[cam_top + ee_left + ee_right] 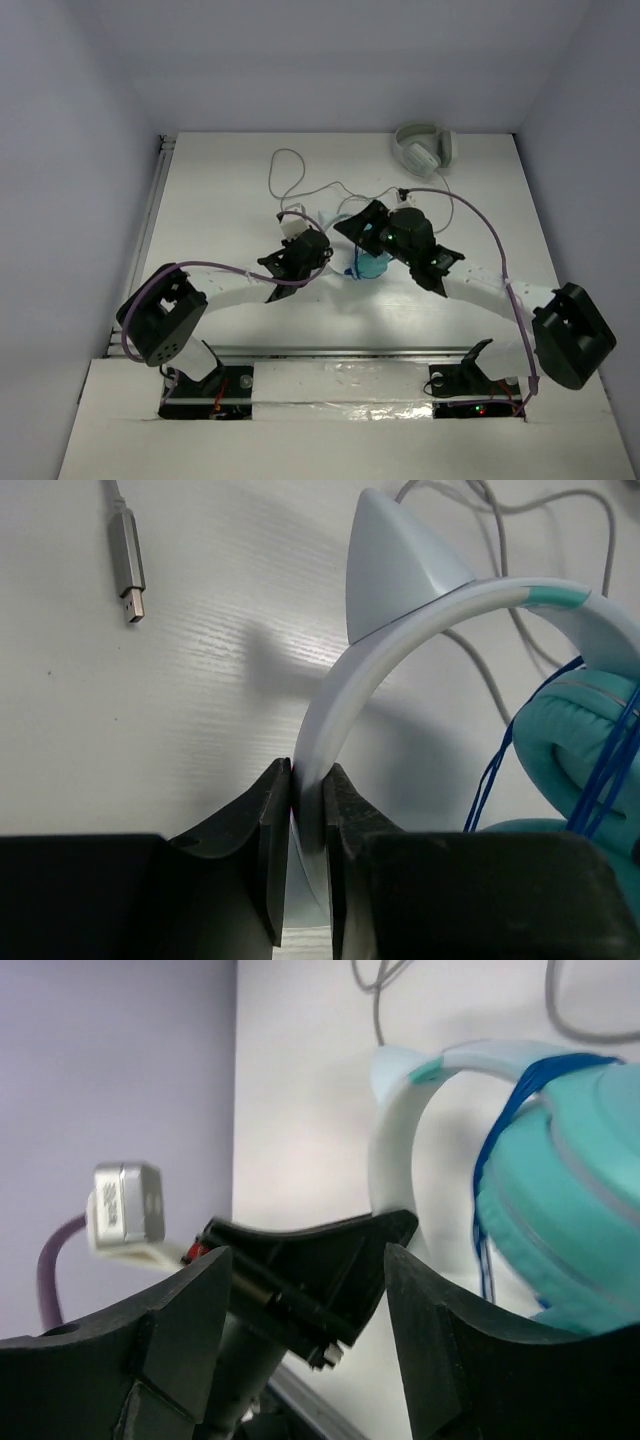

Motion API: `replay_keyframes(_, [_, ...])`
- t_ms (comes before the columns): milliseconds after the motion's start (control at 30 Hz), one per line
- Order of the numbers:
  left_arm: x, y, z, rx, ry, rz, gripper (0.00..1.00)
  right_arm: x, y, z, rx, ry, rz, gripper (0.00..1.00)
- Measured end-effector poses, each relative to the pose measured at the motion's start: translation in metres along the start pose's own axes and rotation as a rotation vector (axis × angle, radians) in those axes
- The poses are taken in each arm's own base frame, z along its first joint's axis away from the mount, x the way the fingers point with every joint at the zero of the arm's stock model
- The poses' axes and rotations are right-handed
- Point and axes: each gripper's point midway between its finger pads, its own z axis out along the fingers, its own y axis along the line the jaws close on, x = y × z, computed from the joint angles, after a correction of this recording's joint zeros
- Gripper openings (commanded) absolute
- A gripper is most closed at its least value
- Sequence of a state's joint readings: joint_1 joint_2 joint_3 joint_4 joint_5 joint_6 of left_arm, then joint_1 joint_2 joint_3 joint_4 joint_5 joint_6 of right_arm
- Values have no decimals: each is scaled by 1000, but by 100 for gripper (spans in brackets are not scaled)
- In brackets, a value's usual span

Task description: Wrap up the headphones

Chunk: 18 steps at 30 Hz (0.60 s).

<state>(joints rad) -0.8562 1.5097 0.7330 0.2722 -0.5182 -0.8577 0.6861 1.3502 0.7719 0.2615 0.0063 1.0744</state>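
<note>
The left gripper will next lower the headband down onto the tabletop beneath it and open to let it go, since the blue cable already loops around the teal cups.
The headphones are held just above mid-table, with teal ear cups, a white headband carrying a pointed ear, and a thin blue cable looped over the cup. My left gripper is shut on the headband, which rises between its two black fingers. In the top view it sits just left of the headphones. My right gripper stands open beside the teal cup and headband, holding nothing. Beyond its gap shows the left gripper's black finger. From above, the right gripper is over the headphones.
Grey-white headphones rest at the back right by the wall. Their grey cable trails across the table towards the middle and ends in a metal USB plug. White walls close in the table on three sides.
</note>
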Motion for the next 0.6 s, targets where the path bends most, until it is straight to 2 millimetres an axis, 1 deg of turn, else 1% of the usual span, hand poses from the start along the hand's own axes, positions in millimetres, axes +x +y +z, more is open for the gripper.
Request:
replay_keyframes(33, [3,1,-1,-1,14,13,0,2,0,-5,-15,4,6,71])
replay_keyframes(167, [9,3,-2,1,42,28,0,16,-20,-24,1,29,26,72])
replay_keyframes(233, [9,2,-2,5,48,28,0,11,-17,-30,-6,11,25,71])
replay_keyframes(300, [11,2,-2,9,56,28,0,1,-7,-39,-27,-31,17,67])
replay_keyframes(333, [11,1,-3,12,59,28,0,-5,-2,-44,-37,-54,10,63])
replay_keyframes(367, [12,0,-3,16,63,26,0,-11,3,-49,-48,-77,3,45])
replay_keyframes(400, [14,1,-3,18,67,26,0,-17,7,-55,-58,-102,-9,30])
replay_keyframes(433, [15,2,-3,20,72,25,0,-24,12,-61,-69,-132,-17,19])
replay_keyframes(467, [18,3,-3,22,77,26,0,-31,17,-69,-81,-161,-23,10])
replay_keyframes(533, [23,9,-4,16,91,34,0,-44,25,-85,-99,-220,-47,9])
replay_keyframes(600, [30,15,-5,9,110,44,0,-58,33,-106,-115,-287,-73,11])
